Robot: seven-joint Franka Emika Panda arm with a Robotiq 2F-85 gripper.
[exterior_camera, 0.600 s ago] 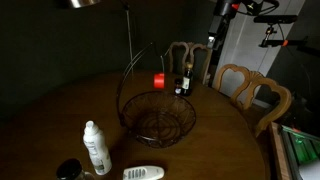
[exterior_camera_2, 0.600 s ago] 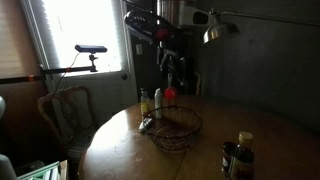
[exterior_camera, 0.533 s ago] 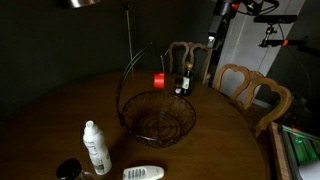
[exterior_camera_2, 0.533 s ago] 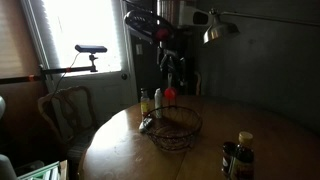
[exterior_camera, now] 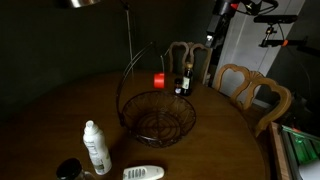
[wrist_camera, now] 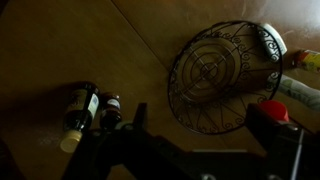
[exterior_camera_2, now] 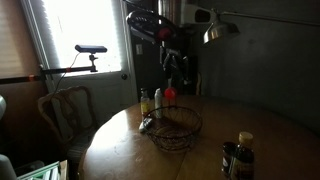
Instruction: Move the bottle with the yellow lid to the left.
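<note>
The gripper shifts left in the wrist view and lowers onto the lid from above next, as the dark jar stands close beside the bottle's yellow lid (exterior_camera_2: 245, 137) (wrist_camera: 70, 141).
The dark bottle stands on the round table in both exterior views (exterior_camera: 184, 80) (exterior_camera_2: 242, 160), its yellow lid (exterior_camera_2: 245, 138) on the narrow neck. From above in the wrist view, the bottle (wrist_camera: 77, 112) shows a pale label and the lid (wrist_camera: 68, 141), left of the wire basket. My gripper (wrist_camera: 199, 110) is open and empty, high above the table, near the basket's edge and well away from the bottle. It also shows in both exterior views (exterior_camera_2: 172, 63) (exterior_camera: 211, 38).
A wire basket (exterior_camera: 180, 128) (exterior_camera_2: 196, 124) (wrist_camera: 180, 60) with a tall handle sits mid-table. A small dark jar (wrist_camera: 111, 104) stands beside the bottle. A red object (exterior_camera: 159, 80) (wrist_camera: 272, 110), a white bottle (exterior_camera: 95, 148), another dark jar (exterior_camera: 68, 170) and a white remote (exterior_camera: 143, 173) are around. Wooden chairs (exterior_camera: 250, 90) ring the table.
The arm has shifted very slightly. Nothing on the table has moved.
</note>
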